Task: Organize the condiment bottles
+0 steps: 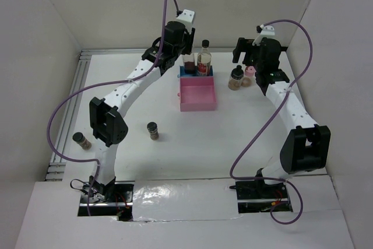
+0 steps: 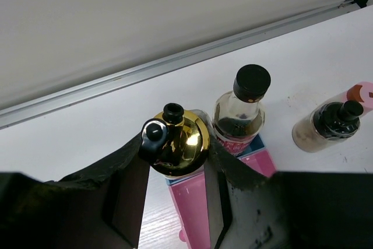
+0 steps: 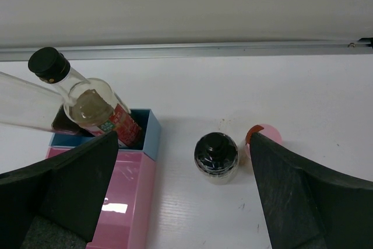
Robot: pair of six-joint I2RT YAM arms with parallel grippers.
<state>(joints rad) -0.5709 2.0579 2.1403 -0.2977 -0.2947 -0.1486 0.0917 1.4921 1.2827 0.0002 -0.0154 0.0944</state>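
My left gripper lowers the clear bottle in next and releases it, since it already hangs over the blue tray's free space beside the red-labelled bottle (image 2: 242,108).
My left gripper (image 2: 178,147) is shut on the neck of the tall clear bottle with the gold-black pourer (image 2: 179,139), which stands over the left part of the blue tray (image 2: 257,143). The black-capped, red-labelled bottle (image 2: 242,108) stands in that tray just to its right. In the top view this pair (image 1: 197,58) is at the back centre. My right gripper (image 3: 183,147) hangs open above a dark-lidded spice jar (image 3: 216,157), with the pink-capped shaker (image 3: 265,134) partly hidden behind its right finger. Two more spice jars (image 1: 152,130) (image 1: 81,140) stand at the front left.
A pink tray (image 1: 198,94) lies directly in front of the blue tray (image 1: 196,73). White walls enclose the table on three sides, and a metal rail (image 3: 186,49) runs along the back edge. Purple cables loop over both arms.
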